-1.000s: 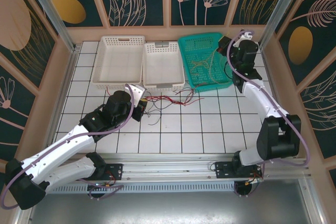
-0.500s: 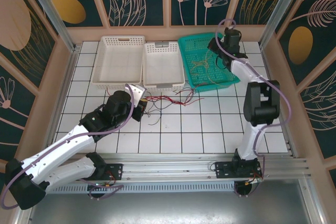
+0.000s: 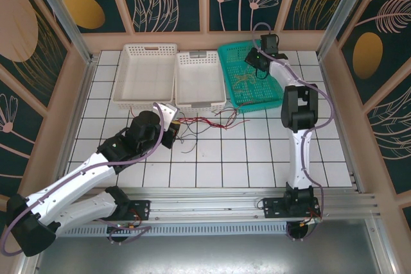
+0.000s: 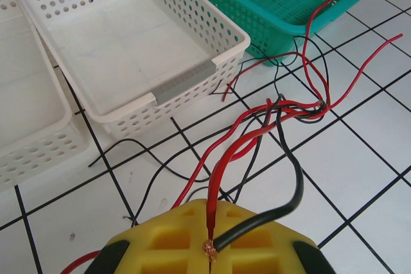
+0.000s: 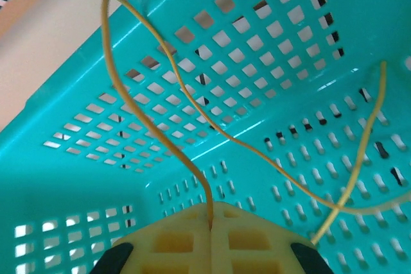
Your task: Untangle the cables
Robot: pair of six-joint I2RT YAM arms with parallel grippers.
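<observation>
My right gripper should move slightly toward the white baskets and let go of the yellow cable, because the cable already loops inside the green basket's sides.
A tangle of red and black cables [image 3: 207, 122] lies on the white tiles in front of the baskets. My left gripper [image 3: 171, 134] is at its left end. In the left wrist view that gripper [image 4: 210, 215] is shut on a red cable [image 4: 221, 171] and a black cable [image 4: 292, 181], whose ends meet at bare copper between the yellow pads. Yellow-olive cables [image 3: 247, 81] lie in the green basket [image 3: 275, 99]. My right gripper [image 3: 257, 62] is over the basket's far part, and in its wrist view it [image 5: 210, 217] is shut on a yellow cable [image 5: 160, 101] that loops up.
Two white baskets [image 3: 122, 75] [image 3: 182, 78] stand left of the green one. Both white baskets [image 4: 221, 49] and the green basket's wall [image 4: 302, 17] sit beyond the tangle in the left wrist view. Green basket mesh [image 5: 289, 49] surrounds the right gripper.
The right arm has swung from the basket's right side leftward and back, bringing its gripper over the green basket's far part. The left arm and the red-black tangle have stayed put.
</observation>
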